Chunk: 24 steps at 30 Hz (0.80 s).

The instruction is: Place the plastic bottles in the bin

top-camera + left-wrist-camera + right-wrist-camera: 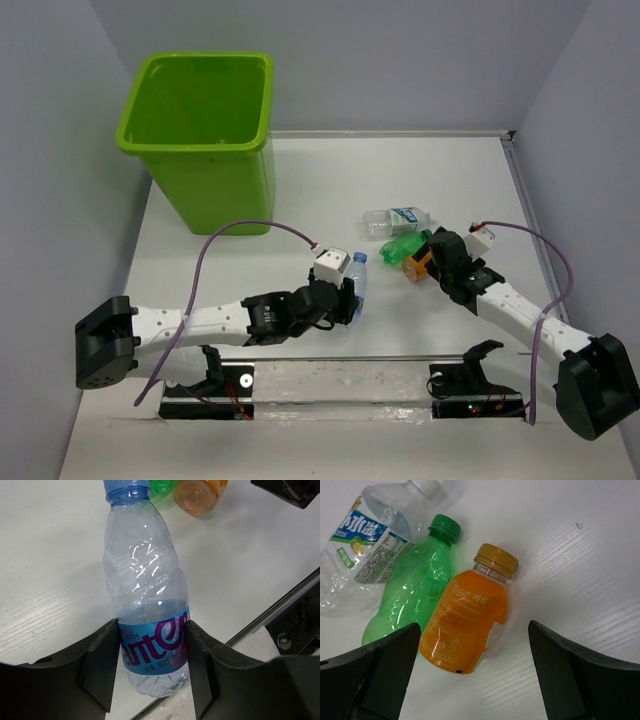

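Note:
My left gripper should rise, move outward over the bin's opening (200,105) and release, as the opening is above, outward and to its left in the top view.
My left gripper (152,655) is shut on a clear bottle with a blue label and blue cap (145,590), gripping it at the label near its base. In the top view this bottle (357,278) is near the table's middle front. An orange bottle (467,622) lies on its side partly between the wide-open fingers of my right gripper (473,647). To its left, touching it, lies a green bottle (415,595), with a clear bottle with a green-and-white label (365,555) beyond it. The lime-green bin (190,147) stands at the far left, away from both grippers.
Grey walls close in the white table (250,270) on the left, back and right. A metal rail (340,370) runs along the near edge between the arm bases. A purple cable (250,228) loops over each arm.

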Available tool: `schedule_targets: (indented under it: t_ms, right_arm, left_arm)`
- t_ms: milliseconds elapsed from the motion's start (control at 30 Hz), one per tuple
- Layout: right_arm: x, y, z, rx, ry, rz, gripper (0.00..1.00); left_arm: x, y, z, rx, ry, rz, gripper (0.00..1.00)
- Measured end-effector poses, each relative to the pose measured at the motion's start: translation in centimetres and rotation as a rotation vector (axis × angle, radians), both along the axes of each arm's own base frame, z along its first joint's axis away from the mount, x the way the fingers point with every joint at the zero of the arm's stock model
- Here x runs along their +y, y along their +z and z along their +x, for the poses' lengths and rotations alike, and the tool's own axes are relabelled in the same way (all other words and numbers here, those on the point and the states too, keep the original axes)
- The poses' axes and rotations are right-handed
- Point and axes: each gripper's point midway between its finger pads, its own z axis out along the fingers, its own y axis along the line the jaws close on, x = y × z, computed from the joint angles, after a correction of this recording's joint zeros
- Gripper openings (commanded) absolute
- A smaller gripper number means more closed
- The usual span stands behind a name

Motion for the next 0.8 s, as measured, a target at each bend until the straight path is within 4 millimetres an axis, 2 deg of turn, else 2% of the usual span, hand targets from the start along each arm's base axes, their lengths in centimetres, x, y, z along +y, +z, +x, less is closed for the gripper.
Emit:
schedule_targets:
  t_ms: [133, 400, 533, 567, 700, 733, 767, 800]
  right_arm:
    - [0.3, -2.1, 0.3, 0.037, -0.007, 0.062, 0.89]
    - [1.7, -3.5, 1.4, 0.049, 0.010, 0.132, 0.88]
    - [1.7, -4.5, 0.9, 0.062, 0.010, 0.146, 0.82]
    - [1.7, -4.8, 0.7, 0.070, 0.010, 0.145, 0.77]
    - [1.7, -5.5, -0.2, 0.089, 0.004, 0.173, 0.75]
    - [1.7, -5.5, -0.3, 0.086, 0.005, 0.186, 0.72]
    - [1.8, -5.5, -0.6, 0.087, 0.007, 0.198, 0.63]
    - [1.8, -5.5, -0.7, 0.087, 0.008, 0.203, 0.59]
  left_arm:
    - [0.2, -0.5, -0.2, 0.001, -0.004, -0.009, 0.49]
    - [0.4, -0.8, -0.4, 0.003, -0.014, -0.025, 0.49]
    - [0.2, -0.1, -0.4, -0.005, -0.014, -0.050, 0.49]
    - [0.2, 0.0, -0.3, -0.007, -0.014, -0.053, 0.49]
    - [0.1, 0.0, -0.3, -0.009, -0.012, -0.056, 0.48]
    - [0.2, 0.0, -0.2, -0.012, -0.011, -0.054, 0.48]
    - [0.2, 0.1, -0.2, -0.016, -0.009, -0.052, 0.48]
    - [0.1, 0.5, -0.1, -0.022, -0.009, -0.055, 0.48]
